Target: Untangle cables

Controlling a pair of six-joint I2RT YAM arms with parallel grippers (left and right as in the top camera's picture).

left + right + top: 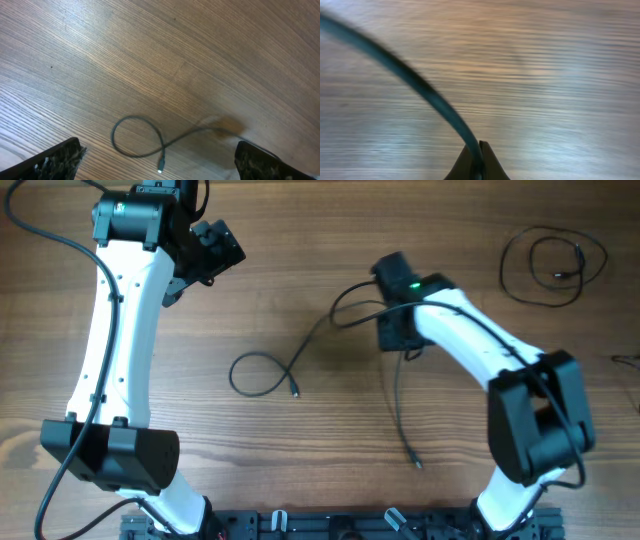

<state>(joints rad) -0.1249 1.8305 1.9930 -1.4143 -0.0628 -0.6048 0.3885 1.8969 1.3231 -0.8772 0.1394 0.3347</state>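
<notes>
The right gripper moves the cable to the right in the overhead view next and releases it, since the bare tabletop short of the coil (468, 396) lies there.
A thin black cable (262, 373) lies in a loop at mid-table, its plug (295, 392) pointing toward the front. It runs up and right to my right gripper (400, 345), and a strand (401, 410) trails from there toward the front edge. In the right wrist view my right gripper (479, 162) is shut on the cable (420, 85), which is pinched between its fingertips. My left gripper (215, 250) hovers open at the back left, away from the cable. In the left wrist view the loop (131, 120) and its plug (160, 166) lie between the wide-apart fingers (55, 162).
A second black cable (553, 266) lies coiled at the back right of the wooden table (300, 470). A dark wire end (622, 360) shows at the right edge. The arms' bases stand at the front edge.
</notes>
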